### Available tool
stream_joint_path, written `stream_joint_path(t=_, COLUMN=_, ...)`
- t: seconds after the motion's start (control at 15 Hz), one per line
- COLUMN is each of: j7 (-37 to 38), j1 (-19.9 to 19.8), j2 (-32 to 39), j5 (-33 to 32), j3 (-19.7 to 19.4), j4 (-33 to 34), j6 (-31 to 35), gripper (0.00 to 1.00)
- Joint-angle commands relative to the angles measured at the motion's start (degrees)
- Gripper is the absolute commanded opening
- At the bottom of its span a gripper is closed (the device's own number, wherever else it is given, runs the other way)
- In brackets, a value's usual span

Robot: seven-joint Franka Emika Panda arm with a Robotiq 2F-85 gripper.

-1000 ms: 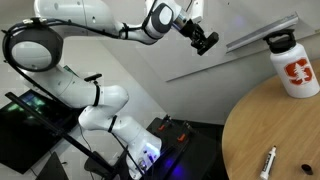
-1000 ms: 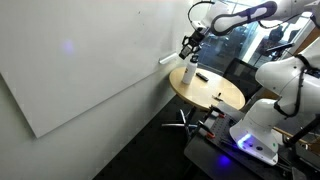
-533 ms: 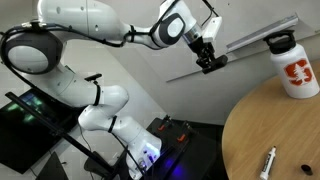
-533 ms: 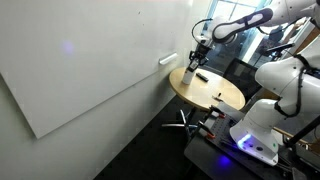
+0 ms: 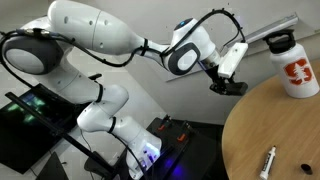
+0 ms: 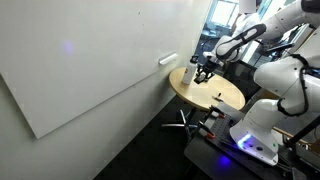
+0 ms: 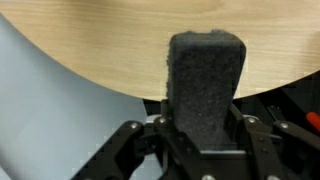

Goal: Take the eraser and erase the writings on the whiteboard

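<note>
My gripper lowers in past the table's edge next, onto the open bare wood between the bottle and the marker pen, and releases the eraser there.
My gripper is shut on the black eraser, which stands up between the fingers in the wrist view. In the second exterior view the gripper hangs over the round wooden table, just right of the bottle. The eraser shows as a dark block at the fingertips. The whiteboard's grey ledge runs behind the bottle. No writings are plainly visible on the board in these views.
A white bottle with an orange logo stands on the table near the ledge. A slim white marker pen lies near the table's front. A black base with cables sits on the floor. My own arm stands beside the table.
The gripper with the eraser has swung down and away from the whiteboard toward the edge of the round table.
</note>
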Motion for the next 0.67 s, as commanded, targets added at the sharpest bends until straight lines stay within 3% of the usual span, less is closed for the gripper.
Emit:
stream_joint_path(t=0.0, j7=-1.2, j1=11.4, j2=-0.3, j5=3.7, j3=-13.8, j4=0.6, j6=4.3, gripper=0.27)
stream_joint_path(t=0.2, j7=-2.6, j1=20.8, j2=2.5, j5=6.3, j3=-24.9, j4=2.4, j6=7.9, gripper=0.27)
stream_joint_path(t=0.33, j7=-3.7, j1=26.2, j2=4.9, j5=8.6, j3=-30.0, j4=3.4, j6=10.7, gripper=0.27)
stream_joint_path(t=0.6, j7=-10.0, j1=29.3, j2=12.0, j5=13.3, j3=-33.8, j4=8.1, j6=12.1, gripper=0.27)
